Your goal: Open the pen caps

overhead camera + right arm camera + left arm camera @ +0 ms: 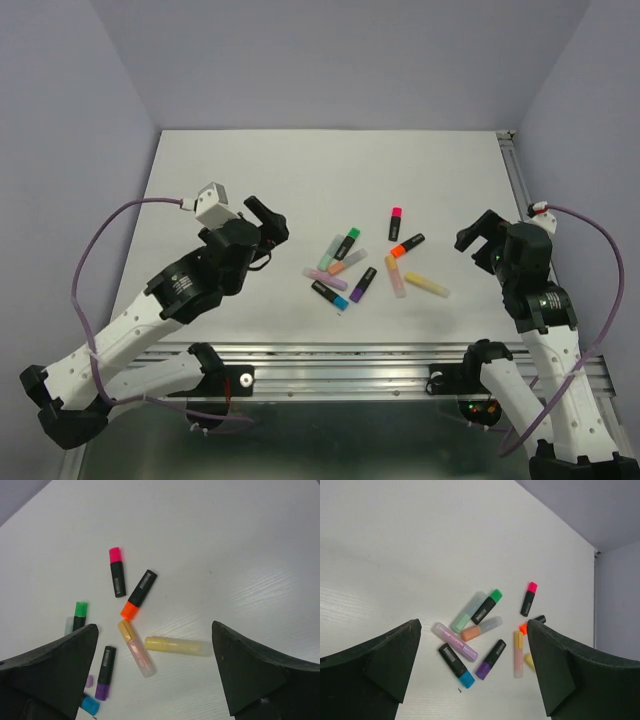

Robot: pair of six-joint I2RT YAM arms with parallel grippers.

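Observation:
The highlighter's black body (pixel 451 659), its blue cap (pixel 466 680) still on, lies below my left gripper and to its right in the top view, so I will descend that way around it.
Several highlighters lie in a loose cluster at the table's middle (pixel 365 265), every cap still on its barrel. Black barrels carry a pink cap (pixel 115 554), an orange cap (pixel 129 611), a green cap (pixel 495 595), a blue cap (pixel 466 680) and a purple cap (pixel 483 670). Pastel barrels carry a peach cap (pixel 125 630) and a yellow cap (pixel 159 643). My left gripper (pixel 268 220) is open and empty, held above the table left of the cluster. My right gripper (pixel 478 235) is open and empty, held to its right.
The white table (pixel 300 170) is enclosed by lavender walls at the back and sides. A metal rail (pixel 515 170) runs along its right edge. A purple cable loops off each arm.

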